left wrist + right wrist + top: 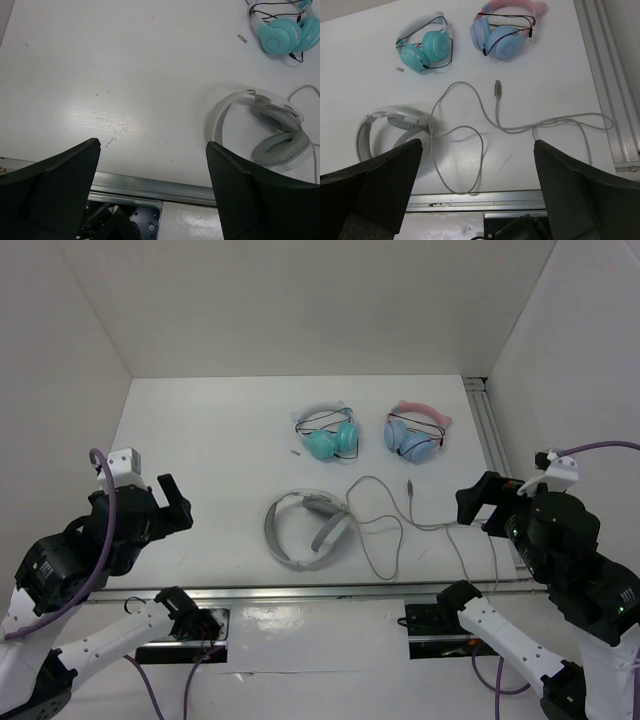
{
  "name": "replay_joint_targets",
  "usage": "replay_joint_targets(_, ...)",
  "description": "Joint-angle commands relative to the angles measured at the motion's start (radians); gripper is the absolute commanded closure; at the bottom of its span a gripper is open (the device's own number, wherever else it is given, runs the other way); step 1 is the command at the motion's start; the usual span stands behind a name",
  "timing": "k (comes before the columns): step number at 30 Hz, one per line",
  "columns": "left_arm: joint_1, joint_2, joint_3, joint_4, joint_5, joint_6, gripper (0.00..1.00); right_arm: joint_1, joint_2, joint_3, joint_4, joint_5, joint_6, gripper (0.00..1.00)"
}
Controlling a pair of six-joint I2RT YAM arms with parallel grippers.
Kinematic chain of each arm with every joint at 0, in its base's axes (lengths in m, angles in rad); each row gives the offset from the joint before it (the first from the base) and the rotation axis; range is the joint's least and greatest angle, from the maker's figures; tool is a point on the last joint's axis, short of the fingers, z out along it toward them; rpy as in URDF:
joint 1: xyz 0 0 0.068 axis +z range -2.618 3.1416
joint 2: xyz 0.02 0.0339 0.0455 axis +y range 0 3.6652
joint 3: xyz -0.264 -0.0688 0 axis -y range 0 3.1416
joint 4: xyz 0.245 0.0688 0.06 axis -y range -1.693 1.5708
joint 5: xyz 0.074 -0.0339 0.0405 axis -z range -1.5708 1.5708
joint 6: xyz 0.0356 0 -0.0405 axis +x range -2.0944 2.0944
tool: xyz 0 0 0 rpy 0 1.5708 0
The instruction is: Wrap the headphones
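Observation:
My left gripper will next go down toward the right in the top view, onto the headband's bare curve [271, 529] [215, 120], since that side of the headband is clear of cable and ear cushions.
The large light-grey and white headphones [305, 528] lie flat on the white table near its front edge, also in the left wrist view [270, 127] and the right wrist view [390, 127]. Their long grey cable [385, 525] sprawls loose to the right in loops [470, 145], its plug [497, 89] lying free. My left gripper [178, 502] is open and empty, raised at the left, well away from the headphones [152, 195]. My right gripper [475, 508] is open and empty, raised at the right above the cable's far loop [477, 192].
A smaller teal pair [330, 433] and a pink-banded blue pair [415, 430] sit farther back, each with a dark cable around it. A metal rail [485, 430] runs along the table's right side and another [330, 590] along the front edge. White walls enclose the table.

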Motion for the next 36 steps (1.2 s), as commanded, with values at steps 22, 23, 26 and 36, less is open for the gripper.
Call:
replay_joint_targets(22, -0.02, 0.358, -0.245, 0.391, 0.309, -0.061, 0.0, 0.016, -0.14, -0.242, 0.432, -0.368, 0.002, 0.0)
replay_joint_targets(23, -0.032, 0.376, -0.294, 0.439, 0.308, -0.11, 0.0, 0.016, -0.14, -0.255, 0.456, -0.399, 0.002, 0.0)
replay_joint_targets(26, -0.063, 0.447, -0.41, 0.555, 0.308, -0.184, 0.0, 0.016, -0.14, -0.306, 0.47, -0.482, -0.008, 0.0)
replay_joint_targets(36, -0.103, 0.729, -0.558, 0.905, 0.296, -0.276, 0.0, 0.016, -0.112, -0.303, 0.45, -0.543, -0.069, 0.0)
